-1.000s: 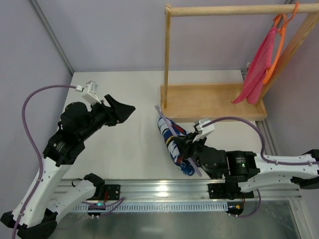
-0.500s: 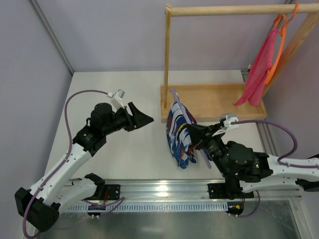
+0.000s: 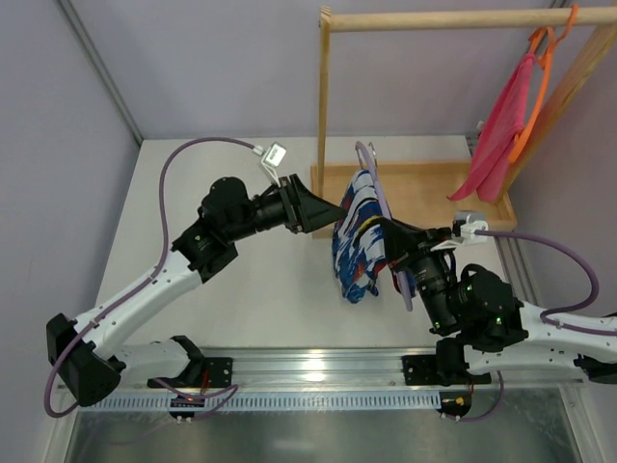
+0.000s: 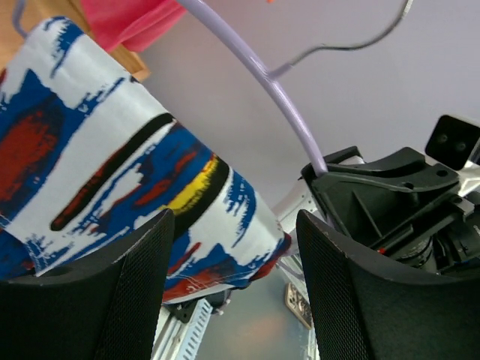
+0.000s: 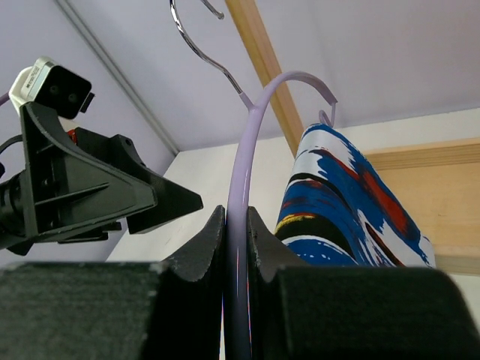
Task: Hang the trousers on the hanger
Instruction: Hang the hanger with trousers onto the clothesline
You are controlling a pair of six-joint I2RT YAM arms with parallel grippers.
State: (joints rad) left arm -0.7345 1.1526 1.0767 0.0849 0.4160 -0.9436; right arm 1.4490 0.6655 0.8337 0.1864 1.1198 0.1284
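My right gripper has the hanger with the trousers (image 3: 355,234) already over it and should move up and outward, set the hook over the rack's top rod and release.
The trousers (image 3: 355,234), royal blue with white, red, black and yellow patches, hang folded over the pale lavender hanger (image 3: 406,294), which is held up off the table in front of the wooden rack. My right gripper (image 5: 235,214) is shut on the hanger's (image 5: 251,135) thin side arm, with the trousers (image 5: 345,202) draped just to its right. My left gripper (image 4: 232,225) is open, its tips close to the hanging fabric (image 4: 112,165) and not touching it. The hanger's arm (image 4: 255,82) and silver hook rise beyond it.
A wooden clothes rack stands at the back right, with a tray-like base (image 3: 415,198) and a top rod (image 3: 443,19). An orange hanger (image 3: 540,87) with a pink-red cloth (image 3: 501,125) hangs at its right end. A metal rail (image 3: 318,371) runs along the near edge.
My right arm has lifted the hanger with the trousers up and back toward the rack. The left arm has swung right, and its open jaws have come up to the fabric.
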